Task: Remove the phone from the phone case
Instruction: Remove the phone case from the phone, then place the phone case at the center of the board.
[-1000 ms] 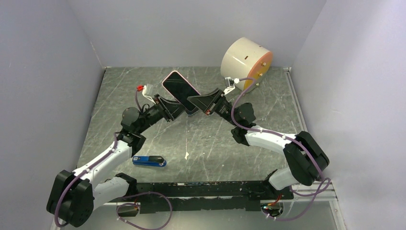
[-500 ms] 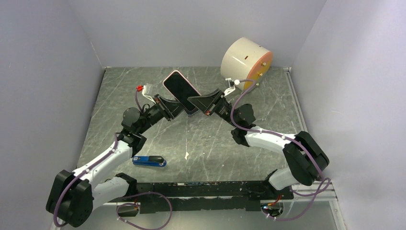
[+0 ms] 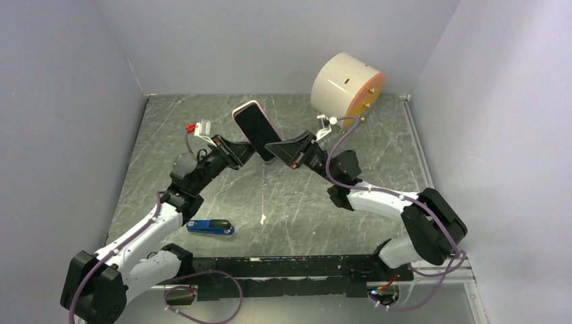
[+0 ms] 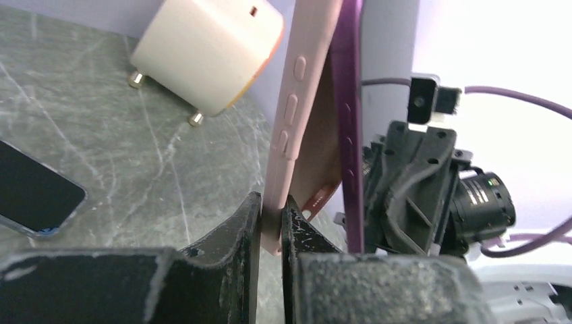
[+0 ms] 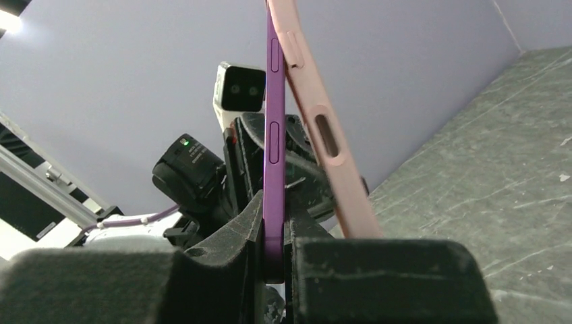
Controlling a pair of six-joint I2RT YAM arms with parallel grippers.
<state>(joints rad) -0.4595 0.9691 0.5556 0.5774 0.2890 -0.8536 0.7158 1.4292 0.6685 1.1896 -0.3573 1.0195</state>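
Observation:
Next, my left gripper carries the case (image 5: 322, 128) off the phone down onto the tabletop beyond the blue object for release, since their held ends stand apart.
A purple phone (image 5: 274, 135) in a pink case (image 5: 322, 128) is held upright above the table between both arms; in the top view (image 3: 252, 127) its dark screen faces the camera. My left gripper (image 4: 272, 219) is shut on the lower edge of the pink case (image 4: 291, 115). My right gripper (image 5: 273, 226) is shut on the lower edge of the purple phone (image 4: 350, 135). At the held end the case stands apart from the phone; further up they meet. In the top view the left gripper (image 3: 247, 151) and right gripper (image 3: 273, 147) come in from either side below the phone.
A cream cylinder with an orange face and brass feet (image 3: 347, 82) lies at the back right, also in the left wrist view (image 4: 206, 50). A blue object (image 3: 210, 227) lies near the left arm. A small white scrap (image 3: 262, 218) lies mid-table. A dark flat thing (image 4: 34, 192) lies on the table beneath the held phone.
The phone and case have turned more upright and look narrower from above. My left gripper has pulled a little left, away from the right gripper.

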